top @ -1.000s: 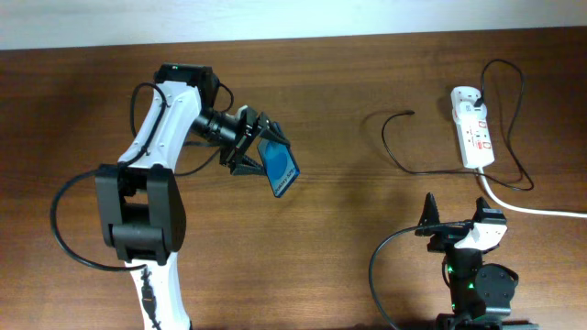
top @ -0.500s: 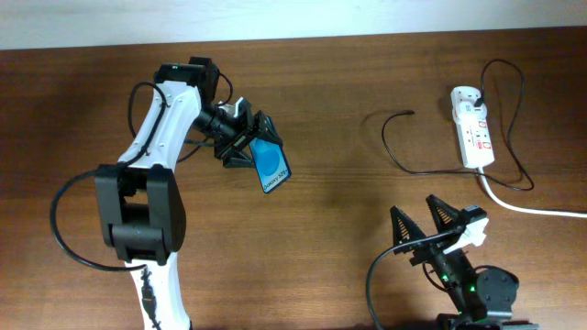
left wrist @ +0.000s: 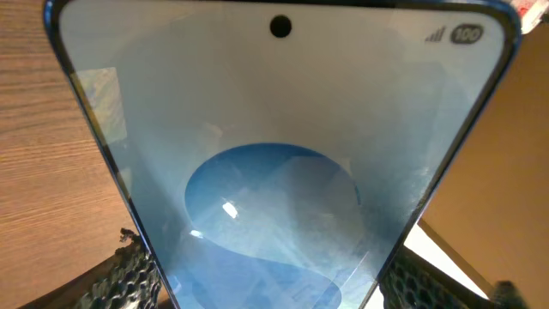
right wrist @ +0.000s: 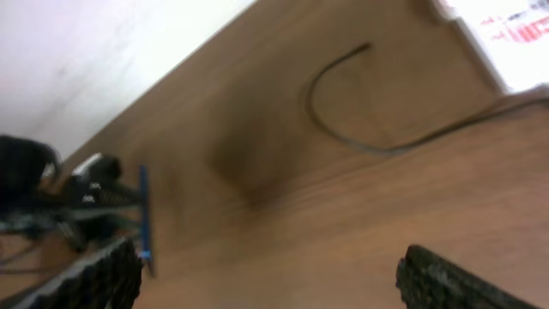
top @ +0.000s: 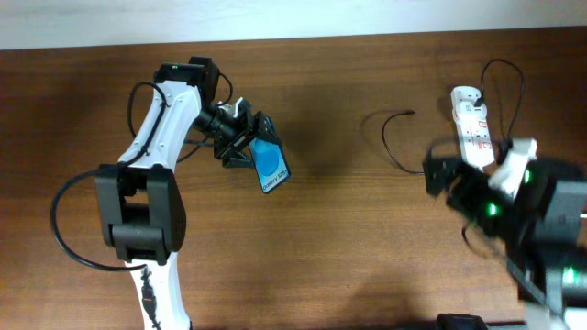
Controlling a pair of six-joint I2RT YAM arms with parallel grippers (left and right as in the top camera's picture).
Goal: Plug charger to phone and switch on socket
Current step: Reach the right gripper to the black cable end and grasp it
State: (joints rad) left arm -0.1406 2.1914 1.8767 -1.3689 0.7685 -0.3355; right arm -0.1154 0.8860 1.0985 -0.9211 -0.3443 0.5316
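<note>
The robot's right gripper will next move its open fingers outward and down around the charger's black connector [top: 409, 113] [right wrist: 366, 46], because it lies free on the wood below and outward of the gripper.
My left gripper [top: 249, 145] is shut on the phone [top: 271, 167] and holds it tilted above the table at left centre. Its blue screen fills the left wrist view [left wrist: 274, 163]. The charger, a thin black cable [top: 386, 137], loops on the wood at right with its tip [top: 411, 113] free; it also shows in the right wrist view [right wrist: 319, 112]. The socket, a white power strip [top: 470, 115], lies at back right. My right gripper [right wrist: 274, 279] is open and empty, raised and blurred in the overhead view [top: 438, 174], in front of the cable loop.
The right arm's body [top: 537, 211] covers the power strip's near end and its white cord. The phone's blue edge [right wrist: 143, 210] shows far off in the right wrist view. The table's back edge meets a white wall [top: 367, 18].
The right arm has risen from the front edge and swung up toward the cable and power strip, its gripper open. The left gripper turned the phone a second ago and has held still since.
</note>
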